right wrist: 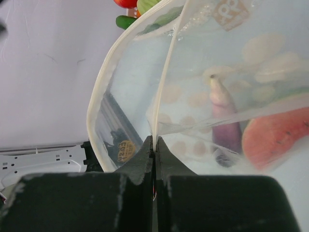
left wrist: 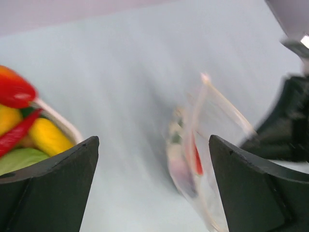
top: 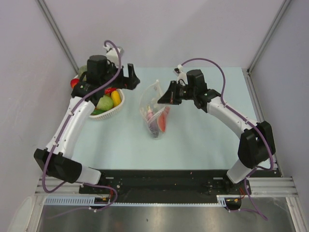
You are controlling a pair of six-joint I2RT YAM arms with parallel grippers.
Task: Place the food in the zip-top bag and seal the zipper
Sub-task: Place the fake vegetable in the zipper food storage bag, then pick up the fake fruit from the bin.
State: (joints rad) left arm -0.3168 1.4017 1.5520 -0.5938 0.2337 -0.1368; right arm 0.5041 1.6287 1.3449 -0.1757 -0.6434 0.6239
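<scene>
I should first move my left gripper to the left in the top view and lower it, to get the red-orange mango that lies uncovered beside the basket's rim.
The clear zip-top bag stands on the table with its mouth held open. My right gripper is shut on one lip of the mouth. The pale zipper curves round the open mouth. Inside lie a purple piece and a red watermelon slice. My left gripper hangs open and empty between the basket and the bag, left of the mouth. In the blurred left wrist view the gripper stands wide apart, with the bag beyond it.
A white slotted basket at the left holds more food: a green fruit, a yellow piece and red pieces. Frame posts and grey walls close in the table at the back and sides.
</scene>
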